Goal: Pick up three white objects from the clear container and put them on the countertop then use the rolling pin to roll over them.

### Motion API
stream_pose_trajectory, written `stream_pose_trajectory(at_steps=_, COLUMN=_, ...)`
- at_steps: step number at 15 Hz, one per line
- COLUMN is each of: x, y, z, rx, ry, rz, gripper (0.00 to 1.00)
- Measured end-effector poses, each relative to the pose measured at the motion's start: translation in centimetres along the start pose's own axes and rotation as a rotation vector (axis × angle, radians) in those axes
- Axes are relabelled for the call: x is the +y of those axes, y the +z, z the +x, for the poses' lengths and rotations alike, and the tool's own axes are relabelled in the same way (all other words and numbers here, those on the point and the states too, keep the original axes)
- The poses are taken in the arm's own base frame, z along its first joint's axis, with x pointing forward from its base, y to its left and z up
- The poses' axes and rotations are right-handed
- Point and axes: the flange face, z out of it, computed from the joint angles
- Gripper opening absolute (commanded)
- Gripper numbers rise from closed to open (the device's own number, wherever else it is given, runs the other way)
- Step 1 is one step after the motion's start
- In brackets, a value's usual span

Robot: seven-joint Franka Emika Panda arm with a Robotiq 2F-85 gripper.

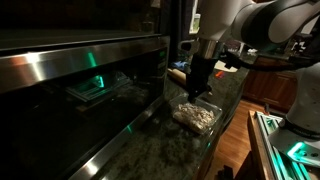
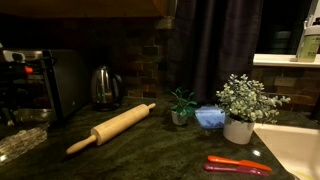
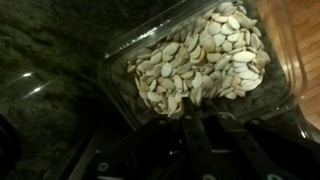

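My gripper rises from the container, crosses toward the rolling pin and lowers there to release next, as the pin has open countertop along its side [image 2: 130, 140].
The clear container [image 3: 118, 52] holds a heap of small white objects [image 3: 195, 60] and stands on the dark speckled countertop [image 3: 50, 60] near its edge. In an exterior view the container [image 1: 197, 116] lies just below my gripper [image 1: 201, 90]. In the wrist view my gripper [image 3: 196, 103] has both fingers nearly closed, with the tips at the near edge of the heap. Whether a piece is pinched between them is hidden. The wooden rolling pin [image 2: 110, 127] lies diagonally on the countertop [image 2: 150, 150], apart from the gripper.
A shiny steel oven front [image 1: 70, 90] runs beside the counter. A kettle [image 2: 105, 87], two potted plants [image 2: 243, 105] [image 2: 181, 108], a blue object [image 2: 210, 117] and red utensils [image 2: 238, 165] stand near a sink [image 2: 295, 150]. The counter edge drops to a wooden floor [image 1: 235, 140].
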Motion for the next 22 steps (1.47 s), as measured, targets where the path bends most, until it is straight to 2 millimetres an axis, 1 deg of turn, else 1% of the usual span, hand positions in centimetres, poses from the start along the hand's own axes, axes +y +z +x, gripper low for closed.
stream_pose_trajectory(at_steps=3, x=2.8, y=-3.0, z=-2.0, rx=0.018, ry=0.077, rz=-0.023, gripper=0.03)
stream_pose_trajectory(at_steps=6, x=6.7, y=-4.8, z=-5.4, rx=0.022, ry=0.216, rz=-0.030, gripper=0.03)
stream_pose_trajectory(at_steps=9, x=10.2, y=-5.4, z=-9.5, rx=0.031, ry=0.371, rz=-0.039, gripper=0.03)
stream_pose_trajectory(at_steps=11, x=11.8, y=-5.4, z=-12.0, rx=0.033, ry=0.447, rz=-0.035, gripper=0.03)
stream_pose_trajectory(at_steps=12, x=12.5, y=-5.3, z=-13.1, rx=0.034, ry=0.479, rz=-0.032, gripper=0.14)
stream_pose_trajectory(at_steps=13, x=12.8, y=-5.3, z=-13.6, rx=0.035, ry=0.488, rz=-0.031, gripper=0.14)
stream_pose_trajectory(at_steps=17, x=12.5, y=-5.4, z=-13.1, rx=0.037, ry=0.476, rz=-0.033, gripper=0.14)
stream_pose_trajectory(at_steps=18, x=12.5, y=-5.4, z=-13.1, rx=0.037, ry=0.475, rz=-0.033, gripper=0.03)
stream_pose_trajectory(at_steps=21, x=12.6, y=-5.4, z=-13.2, rx=0.037, ry=0.485, rz=-0.034, gripper=0.03)
stream_pose_trajectory(at_steps=22, x=13.0, y=-5.4, z=-13.5, rx=0.033, ry=0.519, rz=-0.039, gripper=0.03)
